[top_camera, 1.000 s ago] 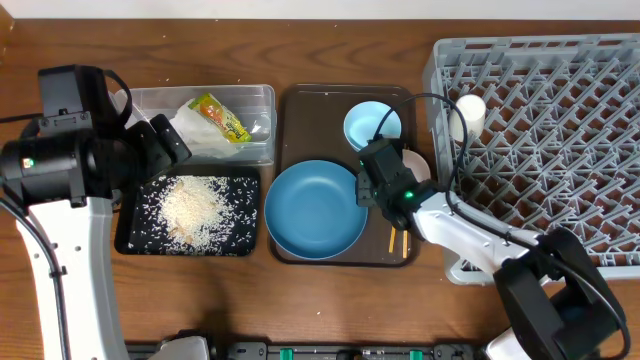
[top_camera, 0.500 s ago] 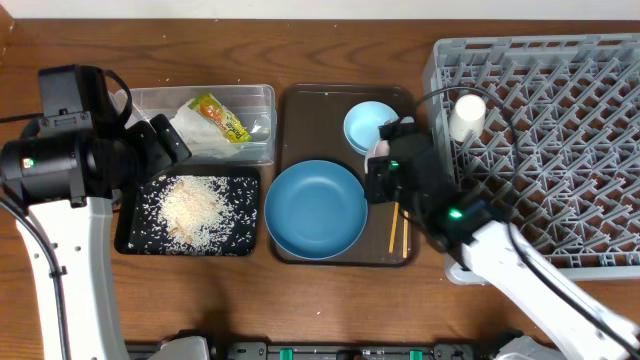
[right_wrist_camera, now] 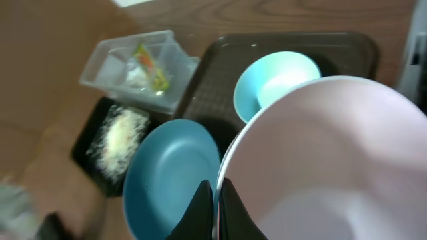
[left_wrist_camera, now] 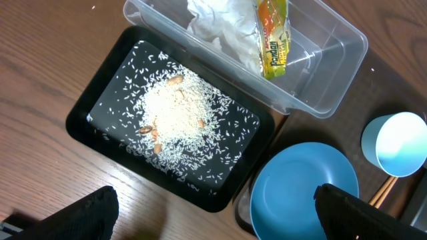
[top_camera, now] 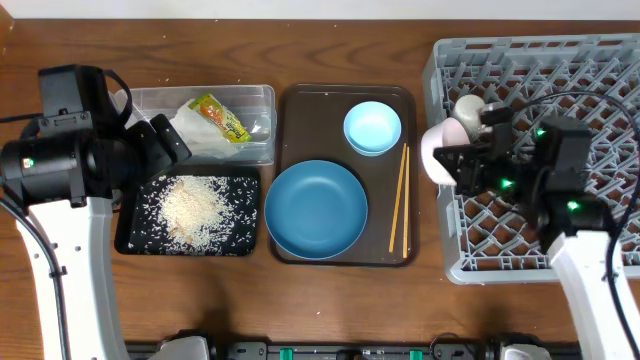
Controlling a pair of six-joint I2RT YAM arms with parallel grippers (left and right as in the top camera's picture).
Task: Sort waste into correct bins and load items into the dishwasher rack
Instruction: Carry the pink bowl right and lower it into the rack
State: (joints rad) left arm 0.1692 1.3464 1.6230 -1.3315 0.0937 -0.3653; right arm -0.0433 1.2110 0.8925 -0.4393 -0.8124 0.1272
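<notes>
My right gripper next needs to tilt and lower inside the rack's edge, then release the pink bowl's rim at empty slots beside the cup, as the pink bowl (right_wrist_camera: 320,167) overhangs that edge.
My right gripper (right_wrist_camera: 215,187) is shut on the rim of the pink bowl (right_wrist_camera: 320,167), holding it tilted at the left edge of the dishwasher rack (top_camera: 560,70). A cream cup (top_camera: 468,108) stands in the rack just behind it. The blue plate (top_camera: 316,210), the light-blue bowl (top_camera: 372,127) and the chopsticks (top_camera: 400,200) lie on the brown tray (top_camera: 300,110). Napkin (left_wrist_camera: 220,27) and wrapper (left_wrist_camera: 273,37) are in the clear tub (top_camera: 255,95). Rice (left_wrist_camera: 177,123) covers the black tray (left_wrist_camera: 113,87). My left gripper (left_wrist_camera: 215,193) hangs open above that tray's far left corner, holding nothing.
The left arm's white column (top_camera: 70,270) stands at the table's left. The right arm (top_camera: 590,270) reaches over the rack's front edge. Bare wood (top_camera: 300,310) runs along the front edge.
My right gripper lifted the pink bowl off the brown tray and carried it right to the rack's edge, uncovering the chopsticks. The left arm stayed put.
</notes>
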